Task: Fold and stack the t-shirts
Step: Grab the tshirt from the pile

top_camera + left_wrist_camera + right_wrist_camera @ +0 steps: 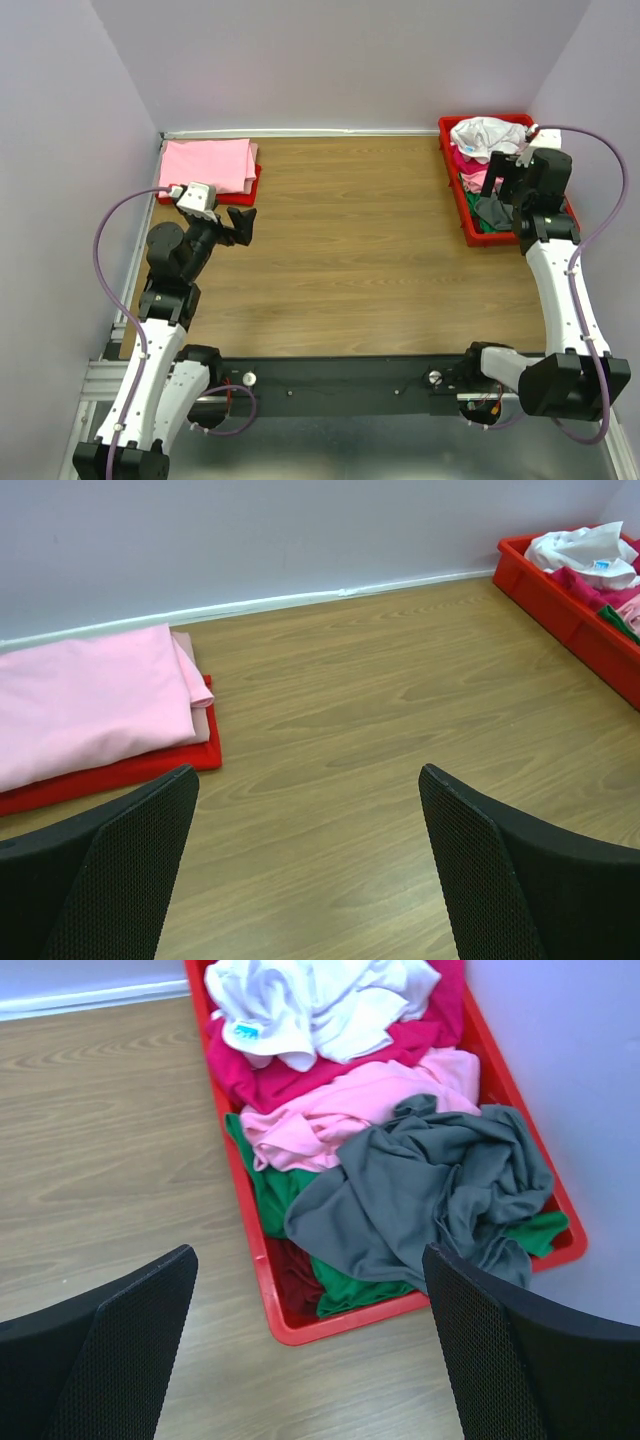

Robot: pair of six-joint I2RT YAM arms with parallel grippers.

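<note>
The robot's right gripper will next go down onto the uncovered dark grey t-shirt at its part [491, 204] [388, 1162] beside the pink one and close there.
A heap of crumpled t-shirts fills a red tray [468, 221] at the back right: a dark grey one [430, 1195] on top at the near end, then pink [340, 1105], green [265, 1190], magenta [270, 1080] and white [320, 1000]. A folded pink t-shirt [205, 165] lies on another red tray [120, 772] at the back left. My right gripper [310, 1350] hovers open over the near end of the full tray [290, 1325], holding nothing. My left gripper [238, 226] is open and bare above the wood, just in front of the folded shirt [90, 695].
The wooden table [350, 240] spreads between the two trays. Lilac walls close the back and both sides; the right wall [570, 1080] runs right along the full tray. A black rail [340, 385] with both arm bases lines the near edge.
</note>
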